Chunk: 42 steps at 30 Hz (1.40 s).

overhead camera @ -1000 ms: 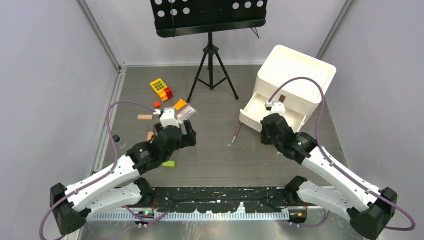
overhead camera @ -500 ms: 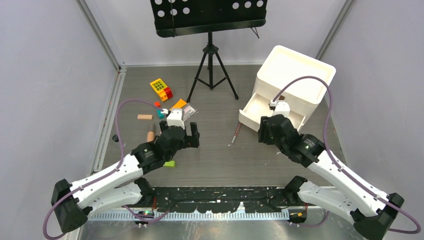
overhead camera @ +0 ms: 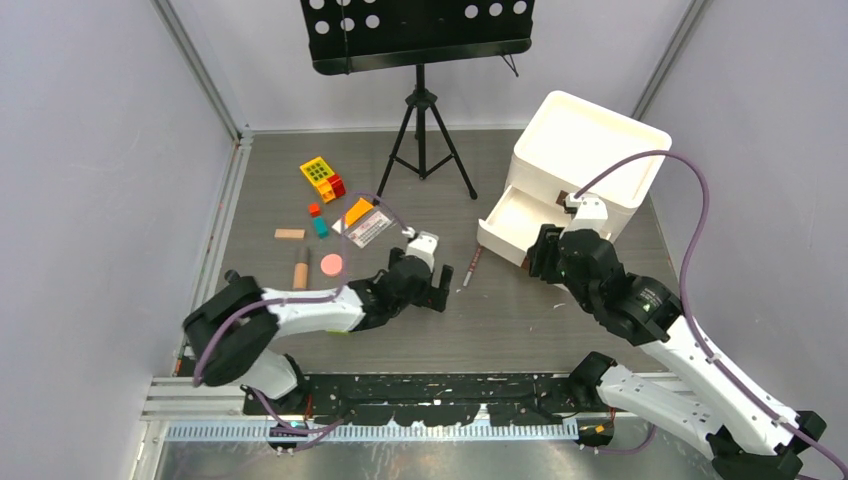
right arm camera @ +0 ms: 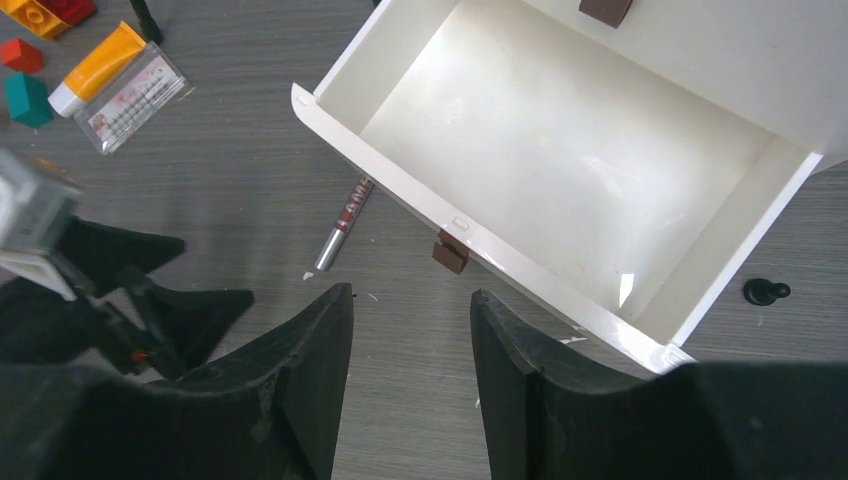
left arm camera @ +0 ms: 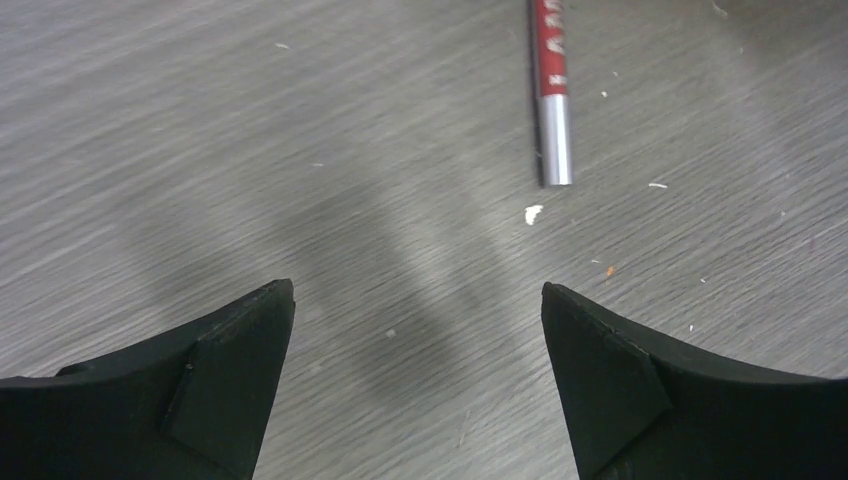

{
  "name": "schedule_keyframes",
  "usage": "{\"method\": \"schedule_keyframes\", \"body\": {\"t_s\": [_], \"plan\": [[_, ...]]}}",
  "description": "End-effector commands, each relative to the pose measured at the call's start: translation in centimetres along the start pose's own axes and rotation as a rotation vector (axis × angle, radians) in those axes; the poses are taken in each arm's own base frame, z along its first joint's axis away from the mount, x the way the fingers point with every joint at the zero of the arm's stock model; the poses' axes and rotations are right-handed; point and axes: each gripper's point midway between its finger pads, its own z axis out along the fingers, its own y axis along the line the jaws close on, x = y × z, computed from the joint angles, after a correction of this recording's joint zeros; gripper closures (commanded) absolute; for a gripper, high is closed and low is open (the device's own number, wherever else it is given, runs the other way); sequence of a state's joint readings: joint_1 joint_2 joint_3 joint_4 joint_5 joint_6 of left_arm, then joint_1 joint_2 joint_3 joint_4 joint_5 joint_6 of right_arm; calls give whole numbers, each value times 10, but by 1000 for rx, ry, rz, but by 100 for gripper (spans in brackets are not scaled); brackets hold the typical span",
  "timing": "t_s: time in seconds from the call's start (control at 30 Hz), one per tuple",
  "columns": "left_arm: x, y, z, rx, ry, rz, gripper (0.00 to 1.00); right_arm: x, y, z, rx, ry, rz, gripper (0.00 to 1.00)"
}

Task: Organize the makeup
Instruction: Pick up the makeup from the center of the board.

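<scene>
The robot needs to move its left gripper over the pencil's silver end, below it and to its right in the top view, clear of the drawer [overhead camera: 505, 222], and then lower and close it.
A thin red and silver pencil [overhead camera: 470, 266] lies on the table left of the white box's open bottom drawer [overhead camera: 505, 222]. My left gripper [overhead camera: 440, 285] hovers just left of the pencil [left arm camera: 552, 90] and is open [left arm camera: 415, 290] over bare table. My right gripper [overhead camera: 537, 260] is open with nothing between its fingers [right arm camera: 412, 292], just in front of the drawer's brown handle [right arm camera: 450, 252]. The drawer [right arm camera: 700, 290] holds nothing. A pink round compact [overhead camera: 331, 265] and a tan tube [overhead camera: 300, 270] lie at the left. An orange tube [right arm camera: 100, 65] rests on a clear packet [right arm camera: 135, 95].
Yellow [overhead camera: 318, 175], red [overhead camera: 313, 209] and teal [overhead camera: 321, 228] toy blocks and a flat tan piece [overhead camera: 290, 234] sit at the back left. A music stand's tripod [overhead camera: 421, 130] stands at the back centre. A small black knob [right arm camera: 765, 291] lies right of the drawer.
My left arm has swung right from the blocks to the pencil, uncovering the pink compact. My right gripper has opened, let go of the drawer handle and drawn back a little.
</scene>
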State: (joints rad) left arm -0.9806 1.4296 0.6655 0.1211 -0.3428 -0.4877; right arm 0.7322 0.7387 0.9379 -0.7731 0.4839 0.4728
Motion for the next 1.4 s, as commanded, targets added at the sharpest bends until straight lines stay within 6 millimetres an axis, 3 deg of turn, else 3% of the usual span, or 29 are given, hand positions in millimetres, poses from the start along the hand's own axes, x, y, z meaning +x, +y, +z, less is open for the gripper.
{"method": "schedule_keyframes", "body": {"t_s": [0.0, 0.33, 0.5, 0.83, 1.13, 1.37], "plan": [[-44, -50, 23, 123, -197, -5, 4, -24, 2, -10, -15, -78, 29, 48], [-49, -74, 61, 116, -219, 62, 3, -24, -8, -20, -5, -102, 26, 47], [-37, -69, 82, 29, -165, 111, 7, -23, -12, -22, 3, -108, 27, 47], [-12, -64, 107, -22, -106, 169, 33, -21, -14, -23, 5, -105, 17, 46], [5, -63, 111, -53, -25, 274, 54, -19, -16, -22, 13, -105, 15, 46], [26, -50, 108, -111, 80, 286, 81, -20, -18, -21, 27, -112, 9, 46]]}}
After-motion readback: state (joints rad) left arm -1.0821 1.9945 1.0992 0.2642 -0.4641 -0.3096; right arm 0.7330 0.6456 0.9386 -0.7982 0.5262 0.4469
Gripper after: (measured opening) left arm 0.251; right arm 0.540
